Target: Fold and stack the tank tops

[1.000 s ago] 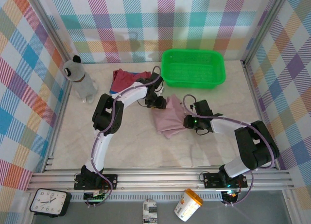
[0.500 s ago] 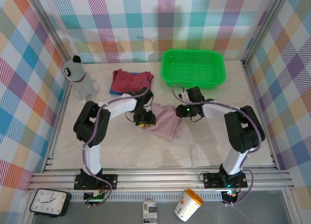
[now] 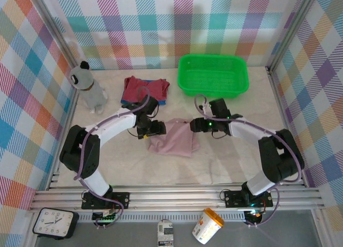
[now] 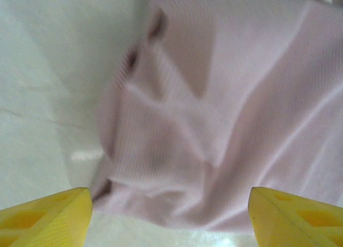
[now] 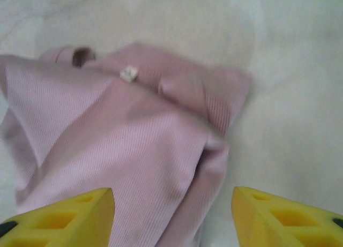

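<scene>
I will next lower my left gripper, with its fingers wide open, onto the pink tank top's rumpled side edge (image 3: 154,141) (image 4: 128,156), because my right gripper is open above the opposite edge, and the two can grip the top from both sides.
The pale pink tank top (image 3: 172,139) lies folded in a rumpled pad at the table's middle. My left gripper (image 3: 157,129) is at its left edge and my right gripper (image 3: 197,125) at its right edge. In the left wrist view the yellow fingertips (image 4: 48,217) of the left gripper (image 4: 170,225) stand wide open over the pink cloth (image 4: 214,97). The right gripper (image 5: 172,217) is open too, above the pink cloth's (image 5: 123,140) folded edge. The dark red tank top (image 3: 143,87) lies folded at the back, on the blue tank top (image 3: 125,101), of which an edge peeks out.
A green plastic basket (image 3: 213,75) stands at the back right. A grey soft toy (image 3: 88,87) stands at the back left. Bare table (image 3: 177,169) lies in front of the pink top, and plaid walls close three sides.
Both grippers have opened and let go of the pink top. It has come down toward the near left and now lies flatter on the table. The left arm has swung left.
</scene>
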Robot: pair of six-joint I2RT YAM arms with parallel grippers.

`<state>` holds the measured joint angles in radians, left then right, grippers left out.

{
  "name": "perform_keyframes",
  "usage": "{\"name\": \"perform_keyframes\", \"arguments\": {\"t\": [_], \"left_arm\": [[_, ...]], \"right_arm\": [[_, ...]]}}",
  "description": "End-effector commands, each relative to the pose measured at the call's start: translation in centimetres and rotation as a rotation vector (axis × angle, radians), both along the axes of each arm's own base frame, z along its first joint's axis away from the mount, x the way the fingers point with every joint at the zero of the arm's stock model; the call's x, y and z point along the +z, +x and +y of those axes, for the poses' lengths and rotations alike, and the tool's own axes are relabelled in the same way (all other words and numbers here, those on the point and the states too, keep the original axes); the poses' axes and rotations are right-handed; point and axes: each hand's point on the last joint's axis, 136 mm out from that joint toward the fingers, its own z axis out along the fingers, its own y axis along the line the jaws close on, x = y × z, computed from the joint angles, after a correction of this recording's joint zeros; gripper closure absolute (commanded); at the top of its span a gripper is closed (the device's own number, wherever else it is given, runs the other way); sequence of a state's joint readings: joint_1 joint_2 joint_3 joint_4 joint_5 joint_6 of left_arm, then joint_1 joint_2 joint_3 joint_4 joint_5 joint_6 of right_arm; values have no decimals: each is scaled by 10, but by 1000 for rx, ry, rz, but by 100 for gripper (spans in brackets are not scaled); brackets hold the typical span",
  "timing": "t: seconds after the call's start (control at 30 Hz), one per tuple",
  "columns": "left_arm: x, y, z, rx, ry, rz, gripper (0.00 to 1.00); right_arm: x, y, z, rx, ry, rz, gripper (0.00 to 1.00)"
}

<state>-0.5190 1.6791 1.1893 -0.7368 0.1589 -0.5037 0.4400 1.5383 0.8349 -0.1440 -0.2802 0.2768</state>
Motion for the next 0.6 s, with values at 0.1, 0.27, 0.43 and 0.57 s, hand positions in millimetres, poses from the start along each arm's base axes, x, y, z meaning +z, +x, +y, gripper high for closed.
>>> {"name": "perform_keyframes", "arguments": {"t": [0.1, 0.27, 0.43, 0.57], "left_arm": [[-26, 26, -11, -102, -69, 12, 23], [-40, 34, -28, -120, -132, 32, 34], [-61, 29, -29, -133, -114, 87, 44], [-73, 21, -33, -140, -117, 117, 61]], "right_arm": [[-22, -36, 21, -36, 53, 130, 37], [-35, -30, 39, 14, -15, 122, 37], [-56, -32, 43, 47, -131, 154, 42], [-62, -33, 49, 72, -184, 166, 57]]}}
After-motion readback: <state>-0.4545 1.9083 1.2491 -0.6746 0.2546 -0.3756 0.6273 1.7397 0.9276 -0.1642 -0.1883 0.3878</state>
